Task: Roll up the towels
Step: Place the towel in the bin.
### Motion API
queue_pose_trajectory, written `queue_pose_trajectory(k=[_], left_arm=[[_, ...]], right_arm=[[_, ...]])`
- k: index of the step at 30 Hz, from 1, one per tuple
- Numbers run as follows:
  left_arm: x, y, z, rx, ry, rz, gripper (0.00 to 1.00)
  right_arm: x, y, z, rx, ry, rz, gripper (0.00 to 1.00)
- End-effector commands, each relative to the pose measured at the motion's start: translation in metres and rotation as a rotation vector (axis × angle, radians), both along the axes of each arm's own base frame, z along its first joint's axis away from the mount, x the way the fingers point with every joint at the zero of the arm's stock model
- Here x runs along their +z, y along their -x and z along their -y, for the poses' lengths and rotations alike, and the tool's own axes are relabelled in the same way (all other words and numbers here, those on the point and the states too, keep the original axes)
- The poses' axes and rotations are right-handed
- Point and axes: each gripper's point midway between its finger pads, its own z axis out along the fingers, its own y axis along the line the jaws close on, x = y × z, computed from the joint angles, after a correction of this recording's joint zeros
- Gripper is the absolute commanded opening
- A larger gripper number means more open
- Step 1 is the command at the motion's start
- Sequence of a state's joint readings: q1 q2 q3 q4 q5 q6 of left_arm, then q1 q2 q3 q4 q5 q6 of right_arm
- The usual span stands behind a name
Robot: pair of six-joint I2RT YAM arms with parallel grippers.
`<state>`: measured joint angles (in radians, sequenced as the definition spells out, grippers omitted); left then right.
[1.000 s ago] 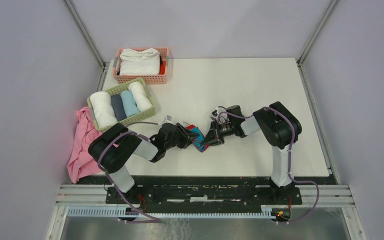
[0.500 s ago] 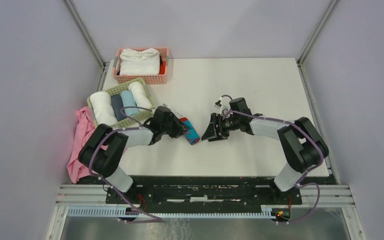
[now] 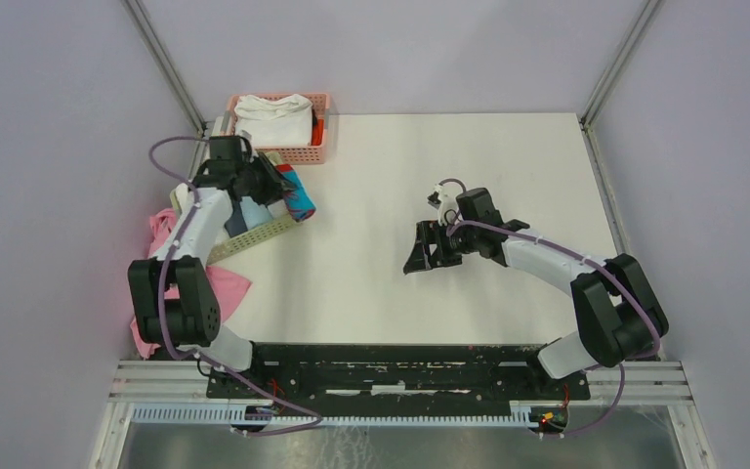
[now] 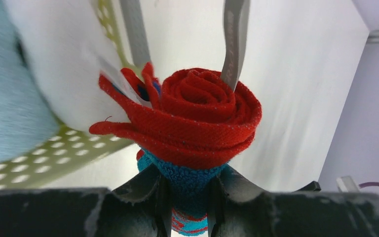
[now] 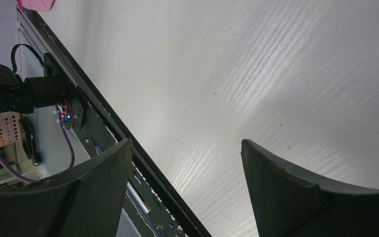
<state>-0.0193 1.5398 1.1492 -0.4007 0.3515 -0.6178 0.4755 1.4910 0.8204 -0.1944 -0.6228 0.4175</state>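
Note:
The left gripper comes down and to the left in the top view next, onto the light blue and white towels, since the red and blue roll it holds hangs past the basket's end.
My left gripper point(image 3: 273, 184) is shut on a rolled red towel with teal-blue marks point(image 3: 296, 196), holding it at the right end of the green basket point(image 3: 259, 233). In the left wrist view the red spiral end of the towel point(image 4: 202, 111) faces the camera, and my left gripper point(image 4: 190, 197) pinches its teal part. A rolled white towel point(image 4: 64, 59) and a light blue one point(image 4: 2, 89) lie in the green basket point(image 4: 54, 158) just to the left. My right gripper point(image 3: 418, 252) hangs open over bare table, and the right wrist view shows my right gripper point(image 5: 185, 192) holding nothing.
A pink basket point(image 3: 303, 153) at the back left holds a folded white towel point(image 3: 273, 119). A plain pink cloth point(image 3: 227, 289) hangs off the table's left edge beside the green basket. The left arm hides most of that basket's contents from above.
My left arm carried the rolled red towel from the table's middle back and left to the green basket. My right gripper let go of it, opened wide and drew back a little.

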Motion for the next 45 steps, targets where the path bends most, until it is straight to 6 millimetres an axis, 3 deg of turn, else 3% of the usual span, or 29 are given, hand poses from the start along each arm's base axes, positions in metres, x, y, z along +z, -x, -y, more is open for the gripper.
queue_pose_trajectory(k=[1, 3, 6, 11, 15, 18, 24, 31, 37, 40, 41, 42, 45], left_arm=[[0.037, -0.011, -0.037, -0.090, -0.035, 0.034, 0.15], [0.043, -0.022, -0.051, -0.088, -0.042, 0.039, 0.15], [0.036, -0.034, -0.070, -0.104, -0.043, 0.012, 0.15], [-0.004, -0.042, -0.089, -0.120, -0.004, -0.104, 0.15], [-0.035, -0.037, -0.098, -0.101, 0.001, -0.193, 0.15], [-0.057, -0.030, -0.117, -0.053, -0.076, -0.284, 0.15], [-0.080, -0.029, -0.143, 0.009, -0.198, -0.374, 0.21], [-0.091, -0.046, -0.130, -0.060, -0.276, -0.380, 0.33], [-0.108, -0.043, -0.128, -0.068, -0.314, -0.439, 0.42], [-0.090, -0.048, -0.130, -0.048, -0.327, -0.405, 0.50], [-0.083, -0.050, -0.131, -0.039, -0.330, -0.388, 0.89], [-0.072, -0.052, -0.131, -0.031, -0.336, -0.363, 0.99], [-0.052, -0.056, -0.132, -0.014, -0.345, -0.310, 0.99]], right_arm=[[0.000, -0.005, 0.001, 0.003, 0.013, 0.049, 0.88], [0.000, -0.005, 0.001, 0.005, 0.009, 0.049, 0.88], [0.000, -0.003, 0.001, 0.012, 0.009, 0.052, 0.88], [0.001, -0.001, 0.000, 0.027, 0.010, 0.058, 0.88], [0.000, 0.000, 0.000, 0.033, 0.016, 0.060, 0.88], [-0.001, 0.001, -0.001, 0.036, 0.017, 0.058, 0.88], [-0.004, 0.001, 0.000, 0.039, 0.025, 0.057, 0.88], [-0.009, 0.002, -0.003, 0.050, 0.026, 0.040, 0.87], [-0.010, 0.004, -0.002, 0.057, 0.040, 0.044, 0.87], [-0.007, 0.003, -0.001, 0.057, 0.041, 0.053, 0.87], [-0.005, 0.003, -0.001, 0.056, 0.043, 0.057, 0.87], [-0.004, 0.003, 0.000, 0.057, 0.045, 0.062, 0.87], [0.001, 0.002, 0.001, 0.053, 0.051, 0.077, 0.87]])
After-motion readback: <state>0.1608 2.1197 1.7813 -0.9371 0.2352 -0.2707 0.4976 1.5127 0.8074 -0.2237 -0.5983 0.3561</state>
